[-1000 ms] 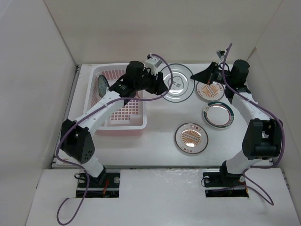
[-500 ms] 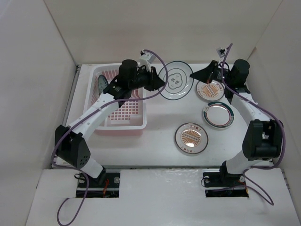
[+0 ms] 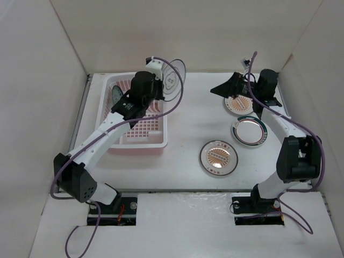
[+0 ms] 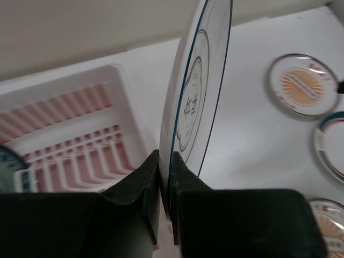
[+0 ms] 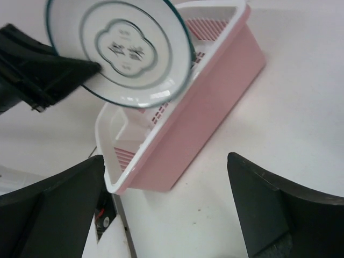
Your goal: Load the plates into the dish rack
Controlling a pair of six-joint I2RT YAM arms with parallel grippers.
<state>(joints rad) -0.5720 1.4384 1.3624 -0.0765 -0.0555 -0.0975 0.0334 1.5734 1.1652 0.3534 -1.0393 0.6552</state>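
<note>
Next, my left gripper will go toward the left in the top view, then down into the slot (image 3: 124, 87) (image 4: 31, 157) beside the dark plate, because that slot is still empty.
My left gripper (image 3: 163, 86) is shut on the rim of a white plate with grey-green rings (image 3: 173, 78), holding it on edge in the air over the far right corner of the pink-white dish rack (image 3: 161, 141). In the left wrist view both black fingers (image 4: 185, 180) pinch the plate (image 4: 199, 91) beside the rack (image 4: 131, 115). A dark plate (image 3: 115, 97) stands in the rack's far left end. My right gripper (image 3: 220, 88) stands open and holds nothing, just left of an orange sunburst plate (image 3: 240, 103). The right wrist view shows the raised plate (image 5: 121, 48) above the rack (image 5: 209, 97).
Two more plates lie flat on the white table: a pale one with a coloured rim (image 3: 249, 130) and a second orange sunburst one (image 3: 219, 157). White walls close in the left, back and right sides. My left arm crosses over the rack.
My left gripper closed on the white plate, took it from my right gripper in the air and carried it left to the rack, turning it on edge. My right gripper has opened wide.
</note>
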